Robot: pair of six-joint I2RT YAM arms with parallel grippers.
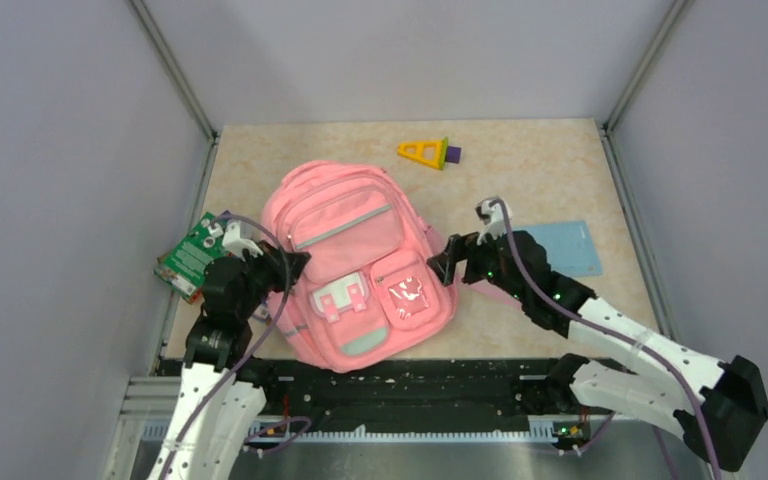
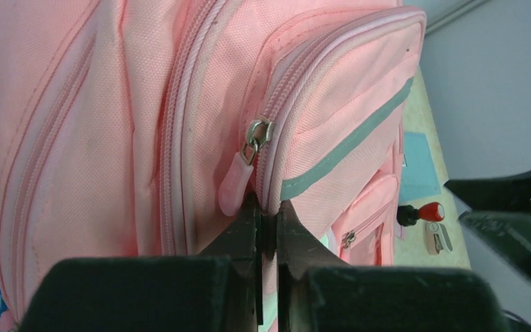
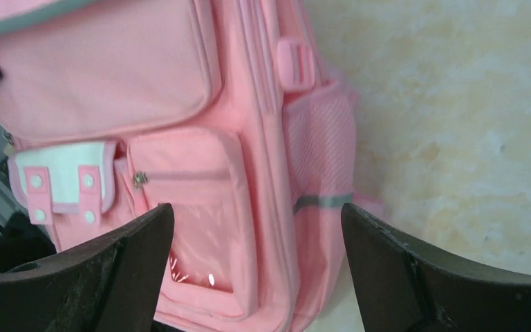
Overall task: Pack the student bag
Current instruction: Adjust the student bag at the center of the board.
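The bag lies at an angle, so my left gripper should next swing the bag's zipper seam to the right in the top view, toward the white flap (image 1: 339, 294) (image 2: 330, 241), and let go of it.
The student bag (image 1: 350, 255), a large pink backpack, lies face up in the middle of the table with its zippers closed. My left gripper (image 1: 295, 266) is at its left side. In the left wrist view the gripper (image 2: 268, 207) is shut on the zipper seam of the bag's (image 2: 145, 104) front pocket, just beside the pink zipper pull (image 2: 237, 185). My right gripper (image 1: 446, 262) is open at the bag's right side. In the right wrist view it (image 3: 256, 214) hangs wide over the window patch (image 3: 193, 242) and the side of the bag (image 3: 110, 76), holding nothing.
A yellow triangle with a purple block (image 1: 428, 152) lies at the back. A blue card (image 1: 570, 248) lies right of the bag, partly under the right arm. A green packet (image 1: 190, 258) lies by the left wall. A small red-and-black item (image 2: 423, 213) sits near the card.
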